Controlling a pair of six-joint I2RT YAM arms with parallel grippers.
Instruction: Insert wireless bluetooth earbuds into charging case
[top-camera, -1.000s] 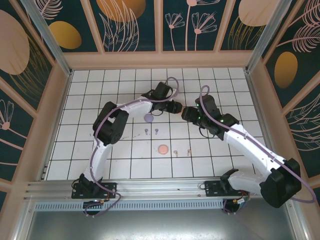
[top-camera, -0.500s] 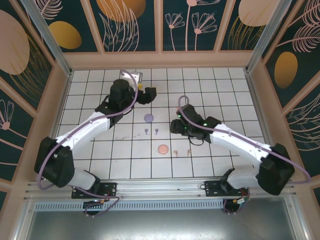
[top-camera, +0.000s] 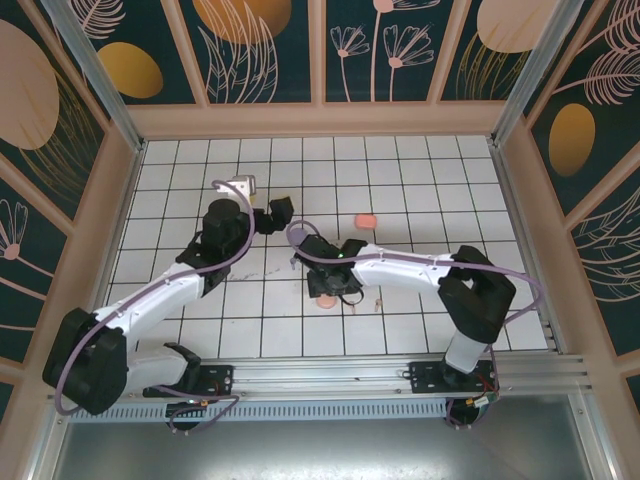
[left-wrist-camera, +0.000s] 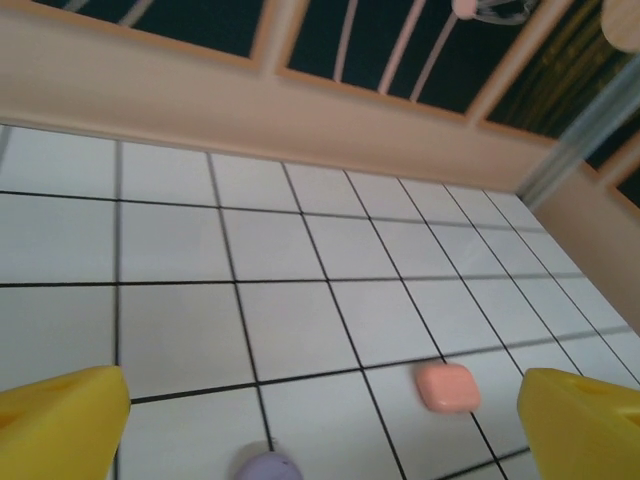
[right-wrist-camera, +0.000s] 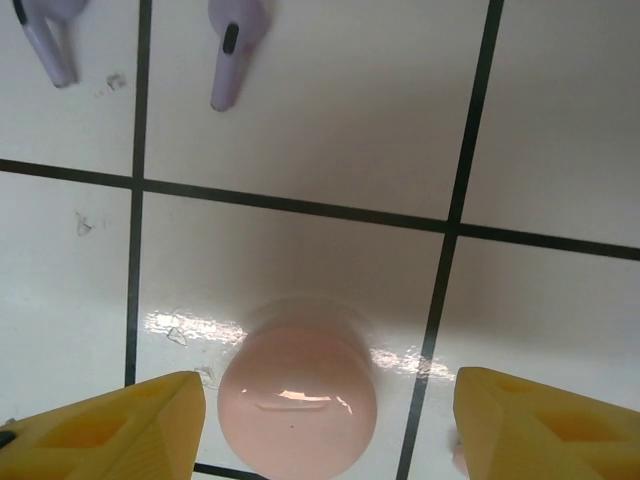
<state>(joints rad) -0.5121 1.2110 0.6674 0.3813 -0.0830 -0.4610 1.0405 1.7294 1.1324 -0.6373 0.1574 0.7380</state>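
Observation:
My right gripper's open yellow fingers are already on either side of the salmon-pink case's round sides, so next my right gripper should go down over the case just below and close there.
My right gripper (right-wrist-camera: 325, 405) is open and hangs low over a round salmon-pink case (right-wrist-camera: 297, 400), which lies between its yellow fingers (right-wrist-camera: 110, 430). Two lilac earbuds (right-wrist-camera: 235, 45) lie on the tiles just beyond it. In the top view this gripper (top-camera: 328, 288) is at mid-floor, with a pink earbud (top-camera: 377, 301) to its right. My left gripper (left-wrist-camera: 320, 400) is wide open and holds nothing. It looks across the floor at a squarish pink case (left-wrist-camera: 448, 387) and a lilac case (left-wrist-camera: 265, 467). Seen from above, the left gripper (top-camera: 272, 215) is left of that squarish pink case (top-camera: 367, 219).
The white tiled floor (top-camera: 450, 180) is enclosed by a low wooden rim (top-camera: 320, 120) and patterned walls. The right arm (top-camera: 420, 268) stretches leftward across the middle of the floor. The left arm (top-camera: 170, 285) runs along the left side.
The two grippers have parted. The left one drew back to the left and opened wide. The right one swung left and back over the round pink case. The squarish pink case now shows on the tiles.

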